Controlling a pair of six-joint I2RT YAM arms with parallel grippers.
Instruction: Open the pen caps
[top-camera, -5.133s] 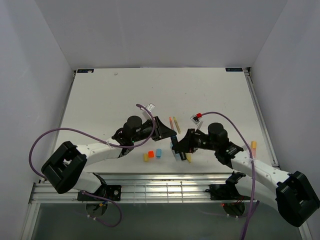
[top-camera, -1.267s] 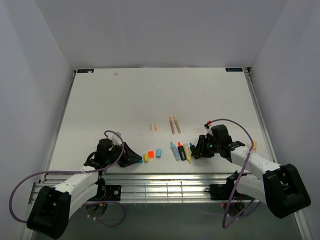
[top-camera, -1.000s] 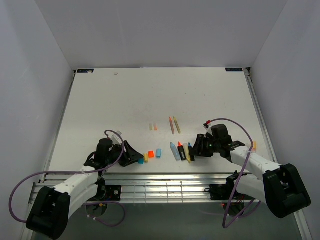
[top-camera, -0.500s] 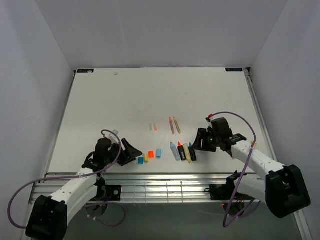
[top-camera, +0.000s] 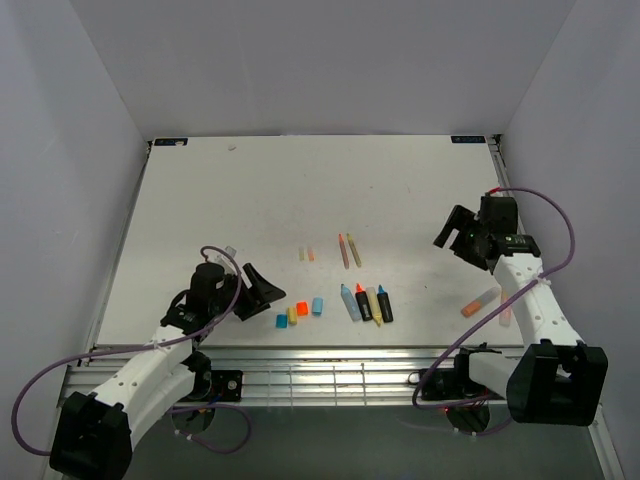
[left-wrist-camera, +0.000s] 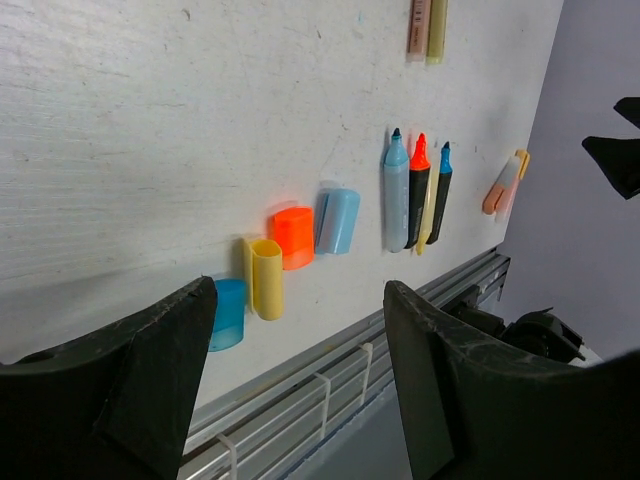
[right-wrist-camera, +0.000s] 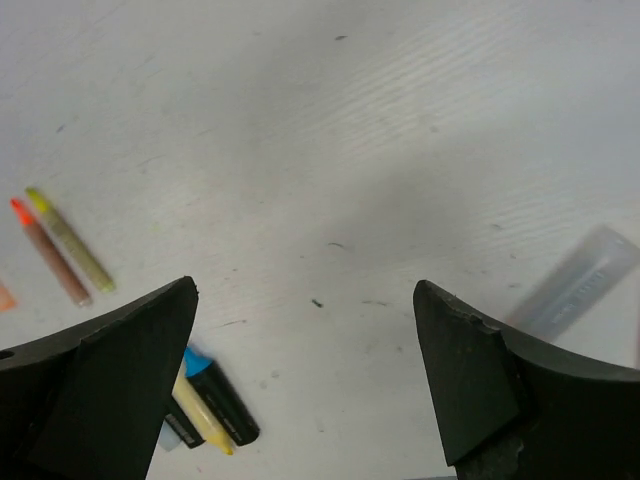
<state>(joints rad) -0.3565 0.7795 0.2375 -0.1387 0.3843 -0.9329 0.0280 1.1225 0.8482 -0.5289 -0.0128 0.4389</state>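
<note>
I should next move my right gripper back and down onto the clear body of the orange-ended capped pen (top-camera: 486, 299) (right-wrist-camera: 577, 285), because the pen is below my right gripper, nearer the metal bar.
Four pen caps lie in a row near the table's front edge: teal (top-camera: 281, 321) (left-wrist-camera: 228, 313), yellow (top-camera: 291, 315) (left-wrist-camera: 266, 292), orange (top-camera: 302, 309) (left-wrist-camera: 294, 237) and light blue (top-camera: 317, 305) (left-wrist-camera: 337, 220). Two tiny pale caps (top-camera: 306, 255) lie farther back. My left gripper (top-camera: 255, 290) (left-wrist-camera: 298, 288) hovers just left of the row, open and empty. Uncapped marker barrels (top-camera: 366, 303) (left-wrist-camera: 418, 195) (right-wrist-camera: 215, 400) lie side by side to the right. My right gripper (top-camera: 455, 238) (right-wrist-camera: 302, 290) is raised at the back right, open with nothing in it.
Two thin stick pens (top-camera: 348, 250) (left-wrist-camera: 425, 25) (right-wrist-camera: 60, 250) lie behind the markers. Two capped pens (top-camera: 482, 302) (left-wrist-camera: 505, 182) rest near the right edge. A metal rail (top-camera: 330, 360) runs along the table's front.
The left gripper opened and the teal cap now lies beside the yellow one. The right gripper let go of the blue-tipped marker, opened wide and swung up to the back right.
</note>
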